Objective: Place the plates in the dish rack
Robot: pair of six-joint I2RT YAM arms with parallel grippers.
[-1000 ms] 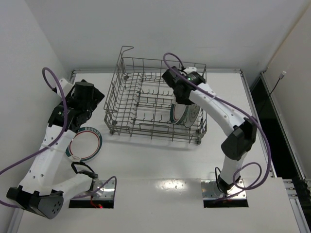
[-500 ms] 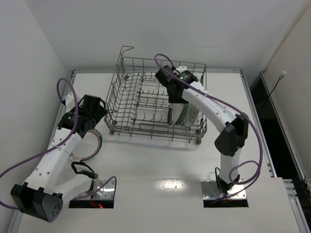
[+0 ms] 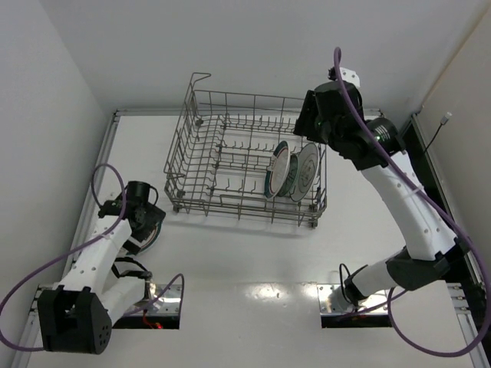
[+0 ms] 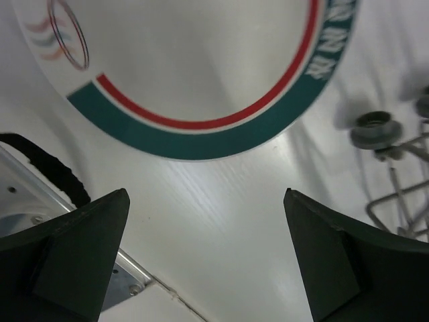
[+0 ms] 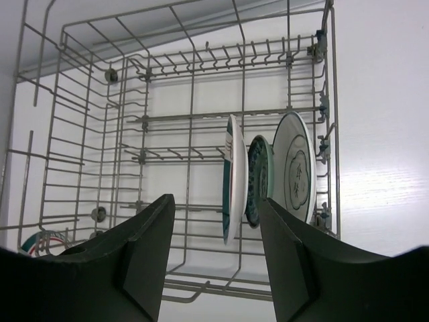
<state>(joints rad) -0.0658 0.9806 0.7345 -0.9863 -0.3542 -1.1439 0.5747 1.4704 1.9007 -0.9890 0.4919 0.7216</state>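
I will move my left gripper down next and turn it so its open fingers go on both sides of the plate's banded rim (image 4: pixel 204 143), because that rim is below it, ahead of the fingers.
The dish rack (image 3: pixel 230 165) stands at the back middle of the table. Three plates stand upright in its right end: a white one with a green rim (image 3: pixel 274 172), a teal one (image 3: pixel 290 178) and a pale grey one (image 3: pixel 308 170). My right gripper (image 3: pixel 308 124) is open and empty, raised above the rack's right end. In the right wrist view the green-rimmed plate (image 5: pixel 231 178) shows between my open fingers, and the pale grey one to the right of my right fingertip. The fourth plate (image 3: pixel 153 227), white with green and red bands, lies flat on the table left of the rack. My left gripper (image 3: pixel 144 216) is open just above its near rim (image 4: pixel 201 144).
The rack's raised handle loop (image 3: pixel 198 79) is at its back left corner. The rack's wheeled foot (image 4: pixel 375 131) is close to the right of my left gripper. A metal strip (image 4: pixel 127 278) marks the table edge beneath my left fingers. Walls enclose the table.
My right gripper has pulled up and right out of the rack, leaving the green-rimmed plate standing. My left arm has swung nearer and lower, over the flat plate's near edge.
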